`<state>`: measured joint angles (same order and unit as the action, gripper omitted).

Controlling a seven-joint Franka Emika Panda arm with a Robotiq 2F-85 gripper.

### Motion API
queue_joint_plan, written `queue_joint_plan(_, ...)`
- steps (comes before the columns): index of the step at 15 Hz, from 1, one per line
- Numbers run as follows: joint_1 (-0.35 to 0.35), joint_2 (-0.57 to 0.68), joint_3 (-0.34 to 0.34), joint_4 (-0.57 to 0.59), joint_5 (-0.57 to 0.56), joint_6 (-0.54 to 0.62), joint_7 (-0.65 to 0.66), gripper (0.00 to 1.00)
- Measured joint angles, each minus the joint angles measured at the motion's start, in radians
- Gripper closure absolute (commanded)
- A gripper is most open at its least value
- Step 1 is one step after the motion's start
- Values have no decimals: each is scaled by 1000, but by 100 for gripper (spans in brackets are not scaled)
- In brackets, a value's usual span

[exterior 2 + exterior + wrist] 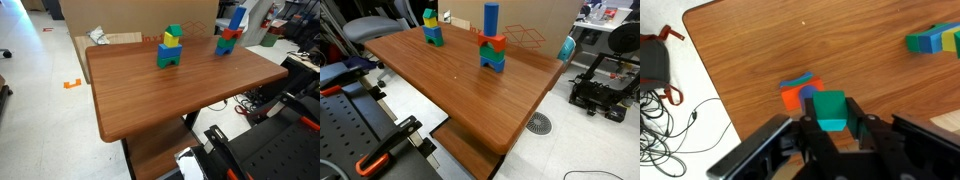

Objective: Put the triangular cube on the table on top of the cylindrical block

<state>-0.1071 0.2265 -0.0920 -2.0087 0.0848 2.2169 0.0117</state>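
The upright blue cylinder's top (pixel 492 4) (pixel 809 92) is bare below the green triangular block in my gripper, so next my gripper should move down, put the block on it and let go.
In the wrist view my gripper (pixel 831 122) is shut on a teal-green block (pixel 829 104) held between its fingers. Just beyond it stands a stack with an orange block (pixel 791 98) and a blue cylindrical block (pixel 812 92). In both exterior views this stack is topped by the upright blue cylinder (pixel 491 18) (pixel 238 17) over red, green and blue pieces. A second stack of green, yellow and blue blocks (pixel 432 28) (pixel 170 46) (pixel 933 41) stands apart from it. The gripper is out of frame in both exterior views.
The wooden table (pixel 450 80) (pixel 150 95) has a lower shelf. Its edge runs down the left of the wrist view, with cables and a black bag (pixel 654 62) on the floor beyond. A cardboard box (pixel 120 15) stands behind the table.
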Motion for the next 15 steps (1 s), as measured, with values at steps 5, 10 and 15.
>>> queue_joint_plan(5, 0, 43, 0, 39, 0, 0, 0, 92)
queue_joint_plan(10, 0, 82, 0, 67, 0, 0, 0, 92)
queue_joint_plan(15, 0, 95, 0, 78, 0, -1, 10, 42)
